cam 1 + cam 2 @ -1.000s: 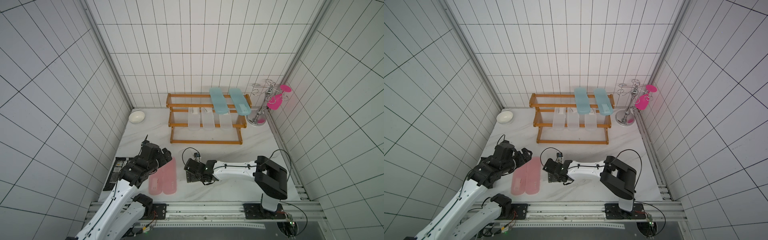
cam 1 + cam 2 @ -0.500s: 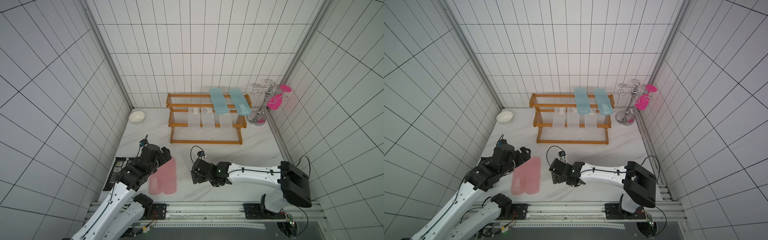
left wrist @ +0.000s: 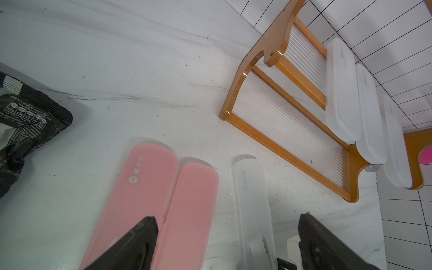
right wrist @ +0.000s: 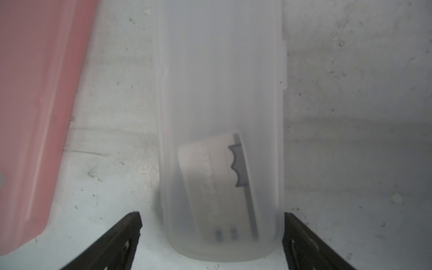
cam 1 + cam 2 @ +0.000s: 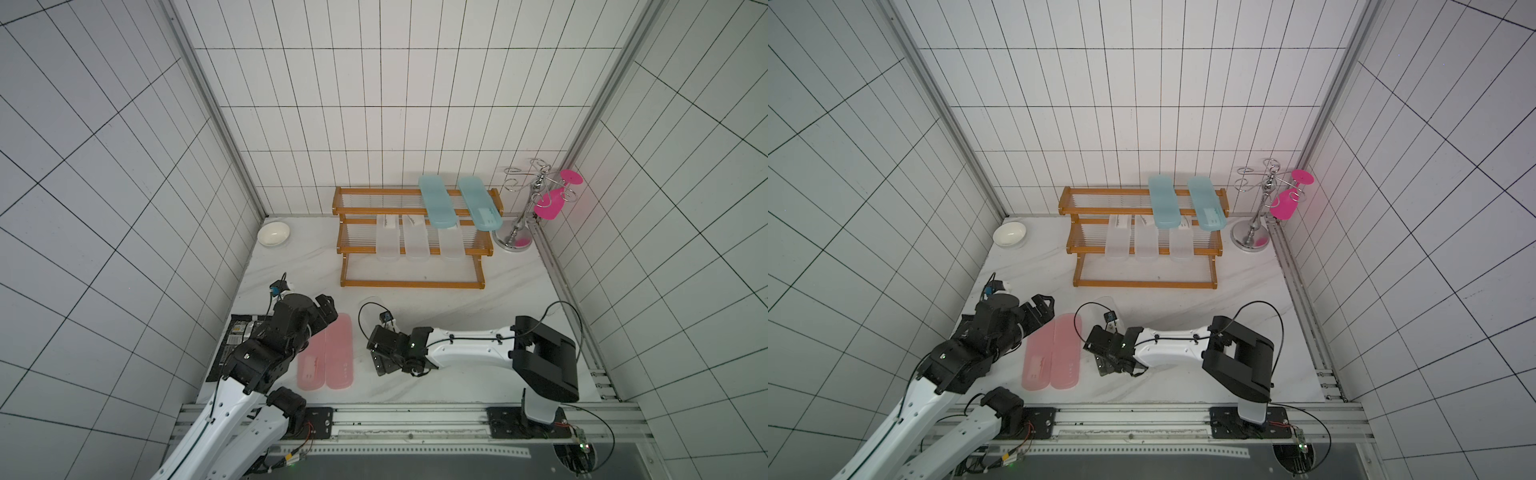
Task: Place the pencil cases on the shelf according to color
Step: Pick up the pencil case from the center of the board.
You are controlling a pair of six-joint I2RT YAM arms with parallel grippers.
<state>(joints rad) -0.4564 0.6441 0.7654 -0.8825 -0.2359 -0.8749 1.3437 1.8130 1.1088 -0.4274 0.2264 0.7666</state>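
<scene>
The right gripper stays low and draws its fingers together onto the frosted case's near end next, since that end of the case already lies between its open fingers.
Two pink pencil cases lie side by side on the table near the front left. A frosted clear case lies to their right; its far end shows in both top views. My right gripper is open, low over the table, its jaws on either side of that case's near end. My left gripper is open above the pink cases. The shelf holds two teal cases on top and three clear cases on the middle tier.
A black foil packet lies at the left wall beside my left arm. A white bowl sits at the back left. A chrome wire stand with a pink glass stands right of the shelf.
My right arm's elbow swung out to the right and came back. Its gripper slid a little toward the table's front along the clear case. The left gripper has risen a little.
</scene>
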